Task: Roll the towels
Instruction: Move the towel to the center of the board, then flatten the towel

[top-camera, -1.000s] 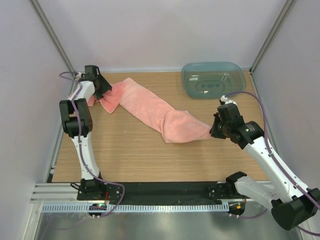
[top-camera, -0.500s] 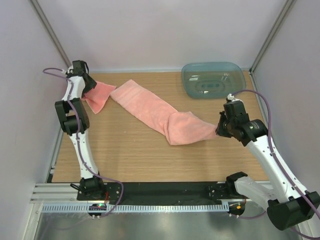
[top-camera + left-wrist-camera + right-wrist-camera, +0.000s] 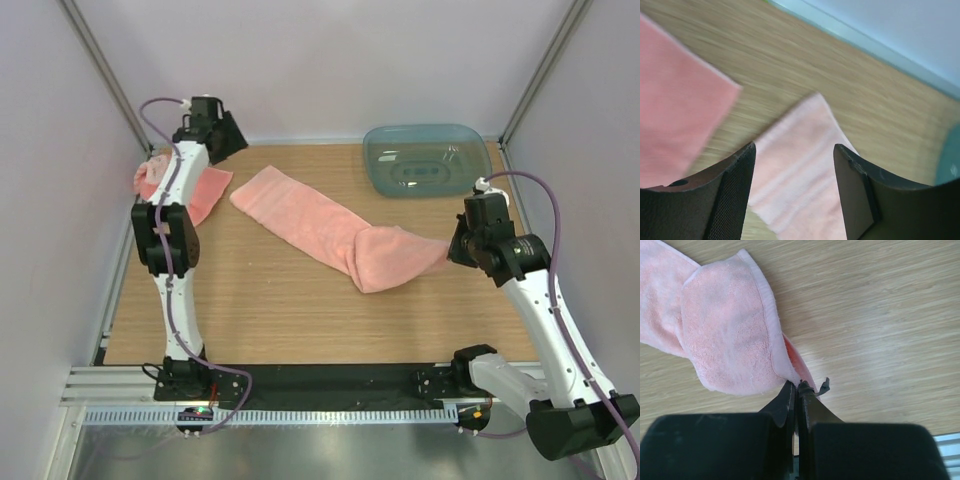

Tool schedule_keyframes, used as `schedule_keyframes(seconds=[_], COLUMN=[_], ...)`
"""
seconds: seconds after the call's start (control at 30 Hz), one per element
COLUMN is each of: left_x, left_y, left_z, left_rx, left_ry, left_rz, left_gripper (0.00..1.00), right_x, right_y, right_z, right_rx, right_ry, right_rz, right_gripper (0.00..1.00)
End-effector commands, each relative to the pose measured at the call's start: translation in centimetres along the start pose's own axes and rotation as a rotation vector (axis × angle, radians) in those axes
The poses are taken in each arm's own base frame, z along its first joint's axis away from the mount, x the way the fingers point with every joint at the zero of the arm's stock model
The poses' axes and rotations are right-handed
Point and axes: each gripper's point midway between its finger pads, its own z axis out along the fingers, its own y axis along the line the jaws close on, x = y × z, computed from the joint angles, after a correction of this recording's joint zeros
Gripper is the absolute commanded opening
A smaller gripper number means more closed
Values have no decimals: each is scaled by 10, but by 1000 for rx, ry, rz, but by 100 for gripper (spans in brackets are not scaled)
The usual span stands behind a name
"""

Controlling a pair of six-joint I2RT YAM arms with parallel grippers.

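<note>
I need to ease my right gripper slightly toward the long towel's folded-over end next and release that end's corner, so that it can drop onto the tabletop.
Two salmon-pink towels lie on the wooden table. The long towel point(image 3: 320, 225) runs diagonally across the middle, its right end folded over point(image 3: 725, 340). My right gripper point(image 3: 456, 250) point(image 3: 799, 386) is shut on that end's corner, well above the table. The small towel point(image 3: 205, 190) lies at the far left, bunched against the left edge. My left gripper point(image 3: 222, 135) point(image 3: 795, 147) hangs open above the back left, with nothing between its fingers point(image 3: 735, 185). In the left wrist view the long towel's end point(image 3: 800, 170) shows below it and the small towel point(image 3: 675, 105) to the left.
A translucent blue-green tub point(image 3: 427, 158) stands at the back right, its rim point(image 3: 952, 160) just visible in the left wrist view. White walls and metal posts close in the table on three sides. A black rail point(image 3: 330, 380) runs along the near edge.
My right gripper has drawn the long towel to the right. My left arm swung left, then up towards the back, and the small towel now lies apart from the long one.
</note>
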Motion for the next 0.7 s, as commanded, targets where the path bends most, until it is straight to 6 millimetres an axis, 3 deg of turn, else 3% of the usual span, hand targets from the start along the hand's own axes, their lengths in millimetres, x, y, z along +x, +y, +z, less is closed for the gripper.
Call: schedule_keyframes(seconds=[0.0, 0.1, 0.13, 0.23, 0.33, 0.5, 0.67], left_x=[61, 90, 107, 123, 132, 138, 124], left_y=[-48, -43, -32, -10, 6, 14, 13], left_z=[3, 6, 8, 14, 16, 20, 19], left_rx=[249, 232, 184, 91, 31, 6, -8], left_ry=[198, 252, 270, 274, 286, 304, 245], left_rz=[65, 63, 75, 100, 124, 164, 194], left_gripper=[64, 62, 62, 62, 62, 62, 64], right_x=[-21, -26, -30, -31, -28, -22, -16], right_y=[-7, -10, -11, -3, 4, 6, 10], right_z=[-13, -16, -17, -16, -13, -8, -4], right_rx=[21, 21, 22, -20, -51, -63, -85], right_ry=[-58, -69, -75, -55, -33, -18, 6], right_rz=[-10, 0, 12, 25, 27, 30, 29], right_gripper=[1, 1, 1, 1, 1, 1, 1])
